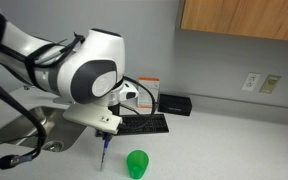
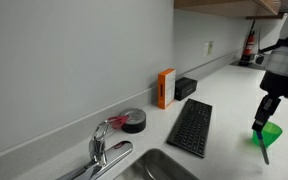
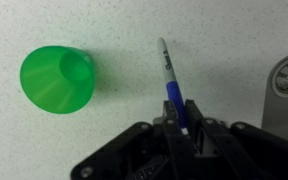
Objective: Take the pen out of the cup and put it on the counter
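Note:
My gripper comes down next to the bare counter [image 3: 124,90] beside the cup and releases the pen there, because the pen already hangs clear of the cup [image 3: 59,78].
The green cup [image 3: 59,78] stands on the white counter [image 3: 224,40], also seen in both exterior views [image 1: 136,164] [image 2: 270,133]. My gripper [image 3: 182,128] is shut on the blue-purple pen [image 3: 171,80], whose paler end points away from me toward the counter. The pen is out of the cup and to its side, apart from it. In an exterior view the pen [image 1: 103,155] hangs below my gripper [image 1: 106,135], just above the counter [image 1: 214,140]. In an exterior view the pen [image 2: 263,150] hangs next to the cup.
A black keyboard [image 1: 144,124] [image 2: 191,125] lies behind the cup. A steel sink [image 1: 29,125] with faucet [image 2: 101,145] is beside it; its rim shows in the wrist view [image 3: 287,85]. An orange box [image 2: 165,87] and a black box [image 2: 186,87] stand by the wall.

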{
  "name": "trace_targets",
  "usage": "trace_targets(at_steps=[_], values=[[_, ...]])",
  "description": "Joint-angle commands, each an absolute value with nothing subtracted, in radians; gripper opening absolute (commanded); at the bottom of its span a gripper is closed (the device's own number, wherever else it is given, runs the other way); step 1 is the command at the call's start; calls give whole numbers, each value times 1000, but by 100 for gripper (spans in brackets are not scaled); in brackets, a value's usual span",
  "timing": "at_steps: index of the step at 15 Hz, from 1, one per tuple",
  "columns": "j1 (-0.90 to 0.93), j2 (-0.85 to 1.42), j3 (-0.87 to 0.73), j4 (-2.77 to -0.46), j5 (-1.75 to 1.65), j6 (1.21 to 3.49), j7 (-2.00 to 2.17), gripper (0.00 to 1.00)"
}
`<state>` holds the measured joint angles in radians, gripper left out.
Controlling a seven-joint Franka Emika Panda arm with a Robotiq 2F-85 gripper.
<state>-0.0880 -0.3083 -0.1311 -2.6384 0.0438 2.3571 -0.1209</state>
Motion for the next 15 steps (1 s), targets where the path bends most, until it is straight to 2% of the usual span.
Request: trace_targets(at_steps=[1, 9, 10, 11, 15], values=[[-108, -143, -155, -2531, 52, 2370, -132, 4], [-119, 52, -162, -2399, 61, 2397, -154, 4], [-121, 62, -160, -2388, 69, 2394, -158, 40], [-123, 70, -159, -2379, 74, 2395, -160, 41], [-130, 83, -156, -2353, 85, 2393, -174, 70]])
